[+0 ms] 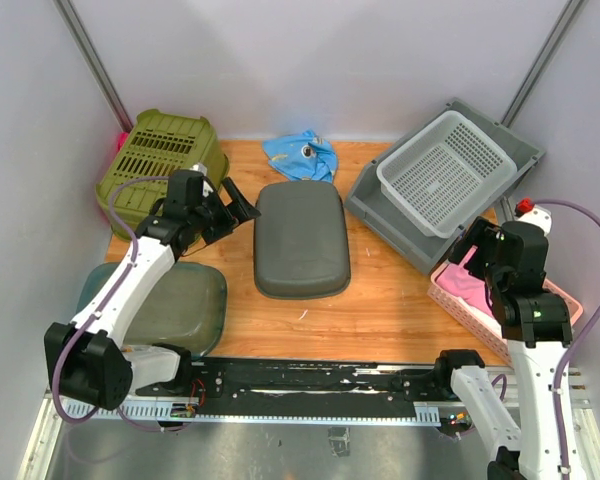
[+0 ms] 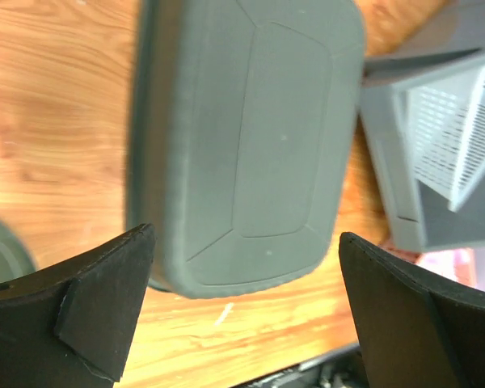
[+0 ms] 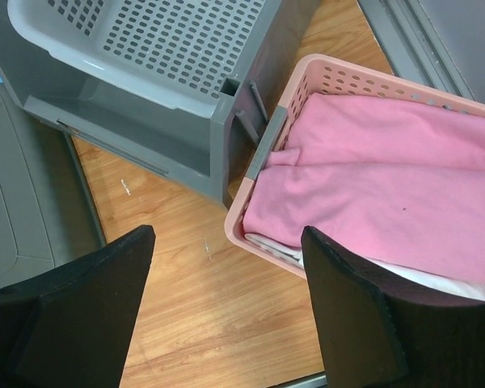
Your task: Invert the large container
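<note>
I will next move my right gripper to the left in the top view and down onto the white perforated basket's near rim, because it is outward and below.
The large container point(image 1: 301, 238) is dark grey with rounded corners and lies in the middle of the wooden table with its flat bottom facing up. The left wrist view shows that bottom panel point(image 2: 250, 137) from above. My left gripper point(image 1: 238, 208) hovers just off the container's far left corner, open, with nothing between its fingers point(image 2: 105, 299); it is not touching the container. My right gripper point(image 1: 468, 248) hangs open at the right side, over the edge of the pink basket.
A green slotted basket point(image 1: 160, 155) stands at the back left and a blue cloth point(image 1: 300, 155) at the back middle. A grey bin point(image 1: 380, 205) holding a white perforated basket point(image 1: 445, 170) leans at the back right. A pink basket point(image 3: 323, 73) with pink cloth sits front right, a dark green tub point(image 1: 185, 305) front left.
</note>
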`<state>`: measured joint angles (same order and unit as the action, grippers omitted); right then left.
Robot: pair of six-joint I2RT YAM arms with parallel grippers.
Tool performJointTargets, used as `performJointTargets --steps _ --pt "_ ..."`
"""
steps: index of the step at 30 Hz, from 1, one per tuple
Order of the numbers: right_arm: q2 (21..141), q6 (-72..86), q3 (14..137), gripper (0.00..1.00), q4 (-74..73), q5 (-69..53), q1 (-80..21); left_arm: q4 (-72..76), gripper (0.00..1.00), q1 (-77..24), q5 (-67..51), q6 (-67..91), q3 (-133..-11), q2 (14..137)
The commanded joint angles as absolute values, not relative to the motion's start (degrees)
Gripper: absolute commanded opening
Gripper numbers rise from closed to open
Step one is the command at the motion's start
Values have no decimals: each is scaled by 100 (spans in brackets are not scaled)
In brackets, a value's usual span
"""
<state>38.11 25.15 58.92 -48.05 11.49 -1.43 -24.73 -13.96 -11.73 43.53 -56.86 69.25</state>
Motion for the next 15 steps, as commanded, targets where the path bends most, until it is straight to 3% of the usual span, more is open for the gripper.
performJointTargets --steps 1,5,15 --pt "3848 2412 5827 76 -4653 1028 -53 -3602 99 -1367 8 3450 -6167 6952" --pt "3865 2426 5799 75 -4613 916 -53 -3593 99 -1669 49 3160 -6465 6919" --pt "3986 2512 5579 75 -4374 122 -53 -3287 99 -4891 2180 3360 -7348 8352"
